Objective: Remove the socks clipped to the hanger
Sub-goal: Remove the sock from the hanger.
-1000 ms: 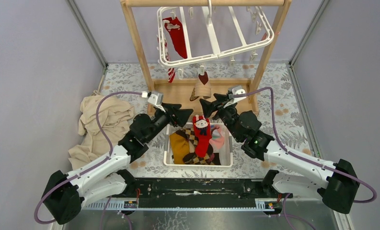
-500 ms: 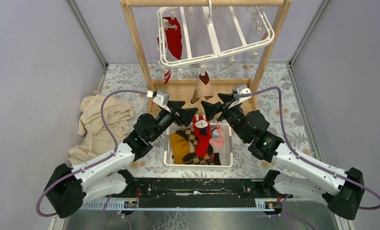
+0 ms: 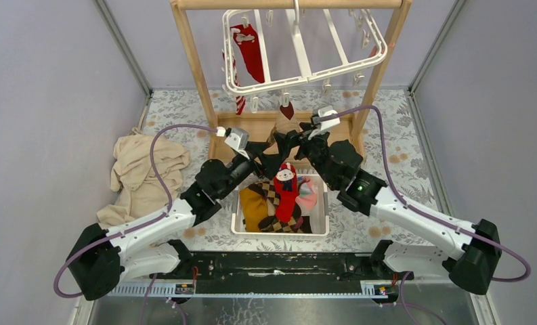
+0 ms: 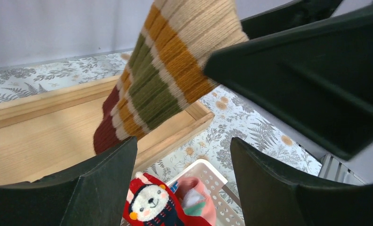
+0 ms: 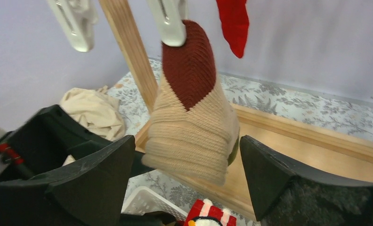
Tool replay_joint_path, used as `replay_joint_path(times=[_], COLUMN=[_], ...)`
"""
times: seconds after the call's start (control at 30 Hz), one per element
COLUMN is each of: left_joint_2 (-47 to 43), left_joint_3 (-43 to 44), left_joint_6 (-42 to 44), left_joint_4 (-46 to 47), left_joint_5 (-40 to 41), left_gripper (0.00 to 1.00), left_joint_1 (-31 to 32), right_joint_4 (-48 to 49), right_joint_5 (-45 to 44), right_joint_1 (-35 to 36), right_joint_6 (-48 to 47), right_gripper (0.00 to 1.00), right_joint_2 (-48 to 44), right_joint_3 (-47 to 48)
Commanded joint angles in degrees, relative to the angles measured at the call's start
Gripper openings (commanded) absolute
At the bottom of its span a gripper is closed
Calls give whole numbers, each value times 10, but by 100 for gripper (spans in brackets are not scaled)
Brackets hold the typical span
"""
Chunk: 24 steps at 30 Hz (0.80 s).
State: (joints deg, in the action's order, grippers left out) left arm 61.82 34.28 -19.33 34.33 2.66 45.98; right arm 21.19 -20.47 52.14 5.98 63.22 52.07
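Note:
The tan cuff of the sock already hangs between the open fingers. My right gripper should move gently a little farther onto that end and close on it.
The white hanger point(image 3: 306, 71) hangs from the wooden rack point(image 3: 194, 64). A red sock point(image 3: 250, 51) with a white pattern and a red-white striped sock point(image 3: 241, 103) are clipped at its left. At its front a white clip point(image 5: 170, 21) holds a tan sock point(image 5: 194, 122) by its maroon toe point(image 3: 287, 110); the sock's other side is banded green and mustard point(image 4: 170, 80). My right gripper point(image 5: 186, 160) is open, one finger on each side of this sock's lower end, not pinching it. Beside and below the sock, my left gripper point(image 4: 184, 165) is open and empty.
Under both grippers a white perforated basket point(image 3: 319, 227) holds several loose socks, among them a red bear sock point(image 4: 149, 205). A beige cloth point(image 3: 143, 176) lies heaped at the left. The rack's wooden base tray point(image 3: 252, 128) sits just behind the grippers.
Both arms have moved toward the hanging tan sock, the left gripper going right and the right gripper going left and toward the back. The right gripper's jaws have widened and now straddle the sock.

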Motion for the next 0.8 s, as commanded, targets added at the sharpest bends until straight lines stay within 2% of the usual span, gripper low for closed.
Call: replay_joint_path(times=[0.0, 0.37, 0.5, 0.57, 0.63, 0.77], left_joint_2=[12, 19, 13, 8, 0, -31], left_joint_3=[33, 35, 31, 30, 29, 34], left_joint_6=[26, 41, 44, 44, 44, 45], left_joint_4=[45, 64, 68, 69, 62, 17], left_joint_5=[9, -8, -20, -24, -24, -21], left_gripper=[80, 79, 79, 79, 79, 79], left_joint_1=[16, 46, 53, 56, 61, 69], right_joint_4=[7, 5, 5, 9, 11, 7], right_joint_5=[-70, -111, -119, -119, -118, -93], right_joint_1=[2, 1, 1, 2, 2, -14], right_joint_6=[-5, 6, 7, 7, 5, 0], right_gripper=[90, 95, 92, 84, 64, 36], right_joint_2=[22, 51, 56, 56, 53, 39], right_joint_3=[35, 54, 55, 52, 50, 45])
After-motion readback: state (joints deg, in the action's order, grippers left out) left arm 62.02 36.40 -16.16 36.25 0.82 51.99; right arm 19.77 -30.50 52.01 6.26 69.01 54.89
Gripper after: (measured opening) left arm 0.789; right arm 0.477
